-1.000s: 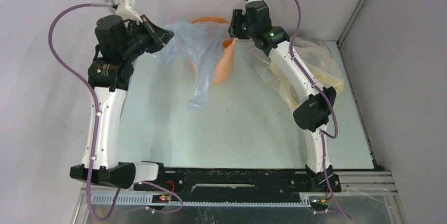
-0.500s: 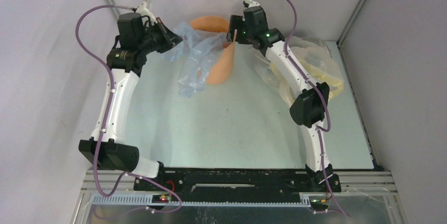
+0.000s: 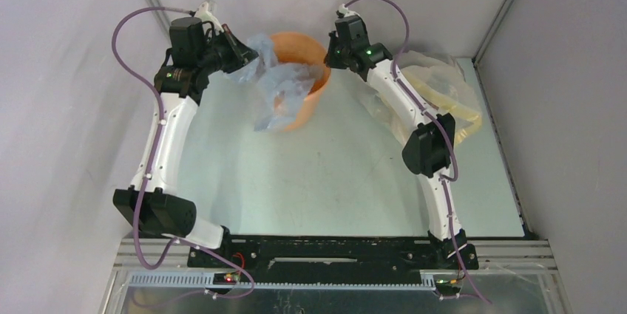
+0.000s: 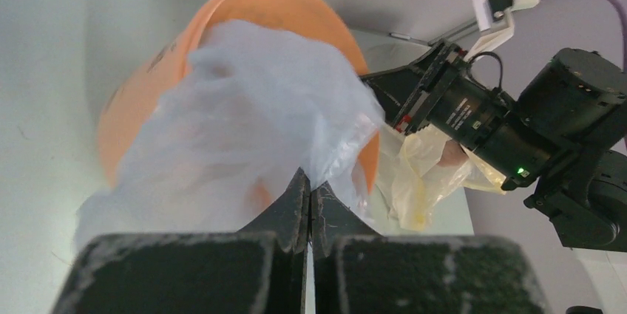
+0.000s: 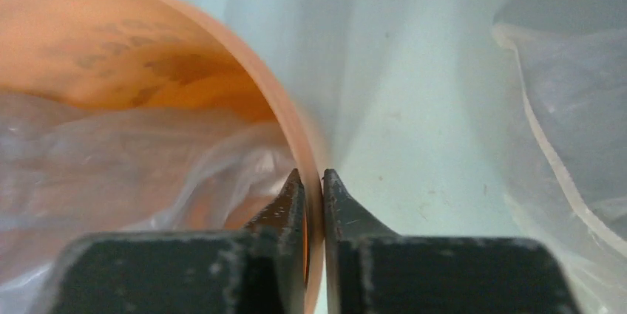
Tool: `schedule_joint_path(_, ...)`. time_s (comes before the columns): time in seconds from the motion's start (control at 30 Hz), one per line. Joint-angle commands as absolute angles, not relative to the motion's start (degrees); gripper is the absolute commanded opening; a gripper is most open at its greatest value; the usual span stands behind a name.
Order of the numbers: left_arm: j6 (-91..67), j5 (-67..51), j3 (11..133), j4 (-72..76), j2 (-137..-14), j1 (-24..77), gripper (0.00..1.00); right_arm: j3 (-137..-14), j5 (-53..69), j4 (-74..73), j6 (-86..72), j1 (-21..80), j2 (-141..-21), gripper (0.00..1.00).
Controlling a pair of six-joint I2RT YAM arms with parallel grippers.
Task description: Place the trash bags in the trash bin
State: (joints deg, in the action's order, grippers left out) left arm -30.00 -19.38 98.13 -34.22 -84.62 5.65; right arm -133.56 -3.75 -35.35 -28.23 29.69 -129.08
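My right gripper will next pull the bin's rim back over the open tabletop, away from the far grey wall, and release it.
The orange trash bin point(image 3: 309, 107) stands at the back of the table, mouth up. The pale blue trash bag point(image 3: 285, 85) lies draped across its mouth and hangs down its front wall to the table. My left gripper point(image 3: 250, 57) is shut on the bag's upper left edge, just left of the rim. The left wrist view has the film point(image 4: 244, 107) pinched at the fingertips of that gripper point(image 4: 309, 182), covering much of the bin point(image 4: 296, 4). My right gripper point(image 3: 330, 59) is shut on the bin's right rim. In the right wrist view its jaws point(image 5: 312, 178) straddle the rim point(image 5: 292, 125), with the bag point(image 5: 111, 166) inside.
A bulky clear-and-yellow plastic bundle point(image 3: 444, 85) lies at the back right, under and beside the right arm, and also shows as a clear bundle point(image 5: 577, 107) right of the bin. Grey walls close in the back and both sides.
The bin, upright half a second ago, still stands upright. The right gripper has closed on its rim. The left gripper has carried the bag over the bin's mouth.
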Motion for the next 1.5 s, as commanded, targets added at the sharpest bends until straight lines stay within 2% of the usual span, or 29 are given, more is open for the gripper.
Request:
schedule_joint_path(0.0,-31.1,-23.3,96.2,-30.1,-81.6,5.3,0.0,-135.3,-4.6,-39.9,-28.9,30.2,-124.6,0.0)
schedule_joint_path(0.27,-34.2,-29.1,92.8,-27.5,-75.2,5.4,0.0,-132.8,-4.9,-46.9,-26.9,30.4,-117.7,0.0)
schedule_joint_path(0.4,-35.0,-30.7,90.3,-27.5,-71.1,6.3,0.01,-129.1,-11.1,-51.2,-23.0,32.4,-113.1,0.0)
schedule_joint_path(0.73,-36.4,-36.3,89.3,-27.8,-69.2,14.8,0.01,-99.0,-15.3,-47.2,-19.8,34.9,-92.3,0.0)
schedule_joint_path(1.03,-36.9,-33.8,86.2,-26.9,-70.7,20.5,0.0,-82.4,-20.2,-39.4,-17.4,34.9,-81.5,0.0)
schedule_joint_path(1.07,-37.3,-33.4,85.7,-26.5,-70.7,20.8,0.0,-81.5,-20.2,-38.3,-17.1,34.9,-80.9,0.02)
schedule_joint_path(1.1,-37.7,-33.3,85.3,-26.0,-70.7,21.0,0.0,-80.9,-19.9,-37.3,-16.7,34.9,-80.5,0.07)
schedule_joint_path(1.17,-39.0,-33.4,84.6,-25.4,-71.0,21.5,0.01,-80.6,-18.4,-36.0,-15.8,35.0,-80.0,0.35)
schedule_joint_path(1.2,-39.4,-33.7,84.5,-25.4,-71.2,21.7,0.01,-81.0,-18.1,-36.1,-15.5,35.0,-79.8,0.44)
schedule_joint_path(1.47,-39.6,-31.0,83.4,-25.9,-70.7,21.9,0.01,-83.4,-16.4,-42.1,-14.5,35.0,-73.1,0.67)
